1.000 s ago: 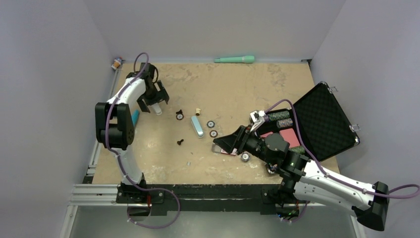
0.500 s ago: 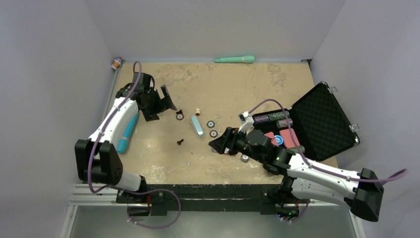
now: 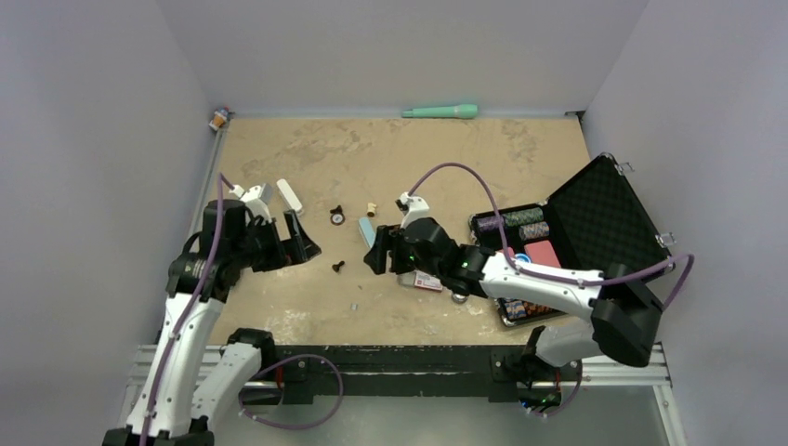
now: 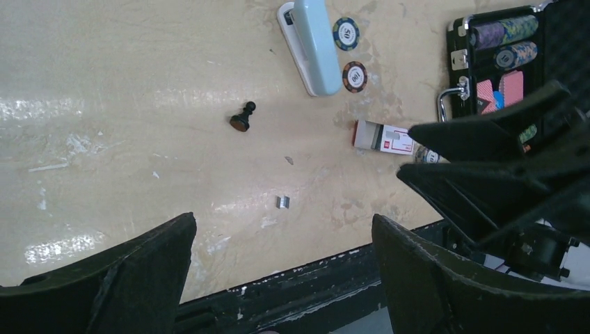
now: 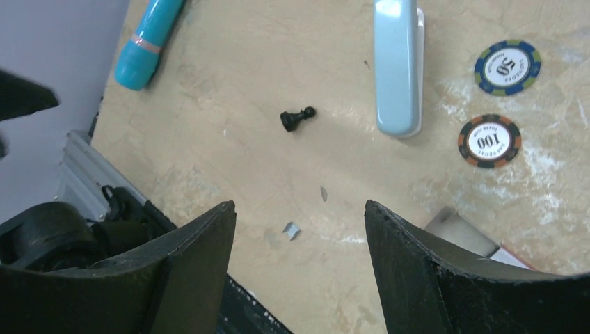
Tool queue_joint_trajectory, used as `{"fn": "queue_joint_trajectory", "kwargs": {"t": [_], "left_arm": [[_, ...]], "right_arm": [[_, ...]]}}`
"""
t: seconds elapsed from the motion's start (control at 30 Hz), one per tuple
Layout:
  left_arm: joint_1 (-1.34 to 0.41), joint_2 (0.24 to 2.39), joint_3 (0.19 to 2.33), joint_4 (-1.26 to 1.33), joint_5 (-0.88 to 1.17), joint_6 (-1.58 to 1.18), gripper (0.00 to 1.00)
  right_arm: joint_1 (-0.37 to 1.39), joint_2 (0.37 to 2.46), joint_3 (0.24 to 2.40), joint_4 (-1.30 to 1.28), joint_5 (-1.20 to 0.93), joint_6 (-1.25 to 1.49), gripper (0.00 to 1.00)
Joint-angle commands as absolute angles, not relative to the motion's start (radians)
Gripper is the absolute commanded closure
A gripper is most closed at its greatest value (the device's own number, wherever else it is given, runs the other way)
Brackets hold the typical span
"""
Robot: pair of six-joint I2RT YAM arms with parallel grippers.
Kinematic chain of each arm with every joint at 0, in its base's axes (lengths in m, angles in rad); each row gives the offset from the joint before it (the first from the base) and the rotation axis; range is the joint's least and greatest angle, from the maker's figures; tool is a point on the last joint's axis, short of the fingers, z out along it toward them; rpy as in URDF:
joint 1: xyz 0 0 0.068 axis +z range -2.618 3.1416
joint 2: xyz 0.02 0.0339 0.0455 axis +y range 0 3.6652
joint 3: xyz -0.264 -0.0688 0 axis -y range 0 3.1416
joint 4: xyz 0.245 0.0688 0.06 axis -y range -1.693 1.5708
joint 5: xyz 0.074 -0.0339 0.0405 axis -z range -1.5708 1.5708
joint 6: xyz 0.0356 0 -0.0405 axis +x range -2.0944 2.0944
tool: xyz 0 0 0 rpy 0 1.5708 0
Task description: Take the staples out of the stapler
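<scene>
My right gripper will next move outward and down onto the near end of the shut stapler (image 3: 368,229), because that end of the stapler points toward my open fingers.
The staples (image 3: 354,305) are a tiny silvery strip lying loose on the table near its front edge, also seen in the left wrist view (image 4: 282,202) and the right wrist view (image 5: 291,231). The light-blue stapler (image 3: 368,229) lies shut on the table, clear in both wrist views (image 4: 312,45) (image 5: 398,66). My right gripper (image 3: 376,255) (image 5: 299,209) hovers open just near of the stapler, above and a little beyond the staples, holding nothing. My left gripper (image 3: 302,240) (image 4: 283,229) hangs open and empty to the left.
A black pawn (image 3: 338,267) lies between the grippers. Two poker chips (image 5: 507,67) (image 5: 490,140) sit beside the stapler. A small red-and-white labelled box (image 4: 383,137) lies by the open black case (image 3: 595,218). A teal marker (image 5: 148,42) lies at the left and a green one (image 3: 440,111) at the back.
My left arm has swung back from the far left toward the near side. My right gripper has travelled left from beside the case to the stapler. Neither gripper's opening has changed.
</scene>
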State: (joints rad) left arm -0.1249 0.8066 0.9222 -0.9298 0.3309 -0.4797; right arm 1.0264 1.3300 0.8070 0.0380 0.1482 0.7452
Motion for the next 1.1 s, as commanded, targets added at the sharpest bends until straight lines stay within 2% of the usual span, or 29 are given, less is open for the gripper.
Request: {"fn": "queue_joint_trajectory", "kwargs": {"t": [0.0, 0.27, 0.63, 1.07], "left_arm": [[-0.125, 0.692, 0.928, -0.956, 0.315, -0.412, 0.0], [-0.124, 0.67, 0.914, -0.969, 0.235, -0.44, 0.0], [-0.124, 0.709, 0.921, -0.968, 0.238, -0.44, 0.0], [-0.124, 0.693, 0.914, -0.96, 0.229, -0.439, 0.0]], "right_arm": [[1.023, 1.445, 0.975, -0.084, 0.254, 0.659, 0.28], [1.022, 1.657, 1.169, -0.268, 0.376, 0.616, 0.28], [0.986, 1.834, 1.297, -0.288, 0.418, 0.506, 0.28], [0.946, 1.945, 1.374, -0.286, 0.367, 0.442, 0.39]]}}
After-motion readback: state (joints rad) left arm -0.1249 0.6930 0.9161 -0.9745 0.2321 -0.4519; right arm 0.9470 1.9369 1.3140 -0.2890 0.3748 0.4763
